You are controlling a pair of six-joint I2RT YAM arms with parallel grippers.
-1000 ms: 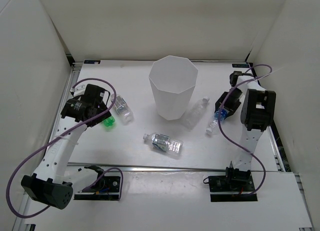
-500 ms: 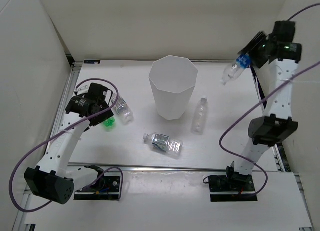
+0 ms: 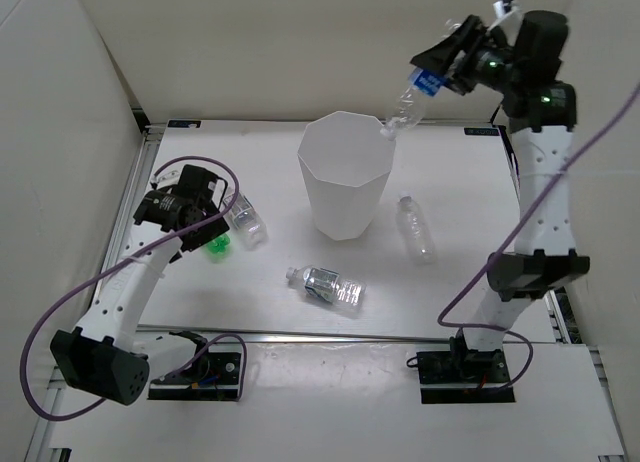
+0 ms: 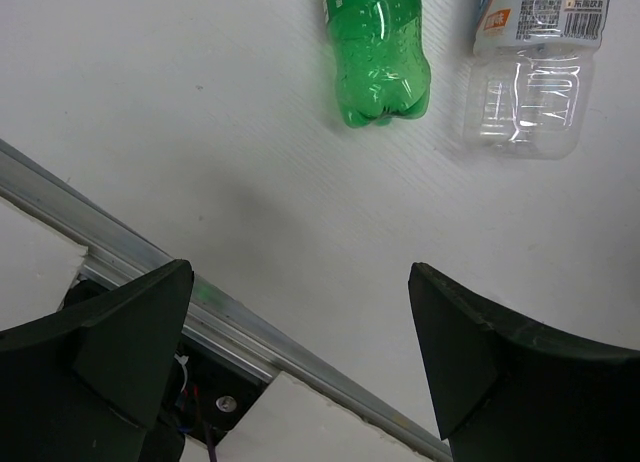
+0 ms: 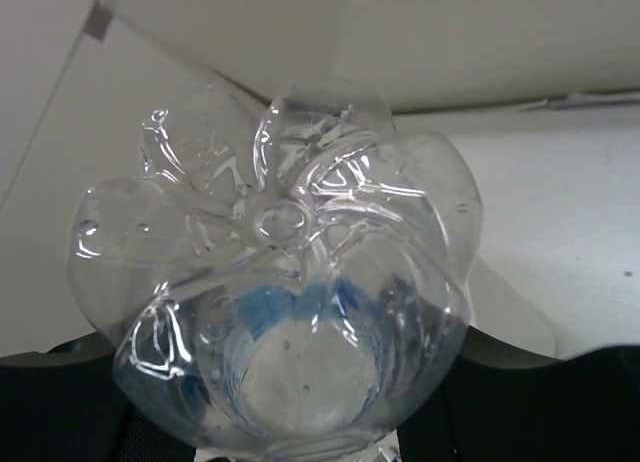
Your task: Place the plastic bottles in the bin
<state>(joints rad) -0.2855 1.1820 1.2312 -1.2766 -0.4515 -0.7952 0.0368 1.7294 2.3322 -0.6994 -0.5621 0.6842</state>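
Observation:
The bottle goes left in the top view with my right gripper next, over the white bin's opening [image 3: 346, 150] for release, because it hangs mostly beyond the bin's rim.
High above the table, my right gripper [image 3: 450, 62] is shut on the blue-labelled plastic bottle [image 3: 412, 94]. The bottle tilts cap-down over the far right rim of the white bin [image 3: 345, 197]. In the right wrist view its clear base [image 5: 280, 272] fills the frame between my dark fingers [image 5: 560, 402]. My left gripper [image 3: 197, 219] hangs open over the table's left side. Ahead of its fingers [image 4: 470, 342] lie a green bottle [image 4: 378, 57] and a clear labelled bottle [image 4: 530, 72]; nothing is between them. Two more clear bottles lie on the table, one [image 3: 333, 285] in front of the bin and one [image 3: 416, 227] to its right.
A metal rail [image 4: 150, 272] runs along the table's near edge under my left gripper. White walls enclose the table at the back and on both sides. Purple cables loop from both arms.
My right arm has swung up from the table's right side, carrying the blue-labelled bottle to above the bin's rim. The clear bottle right of the bin has shifted. My left arm has barely moved.

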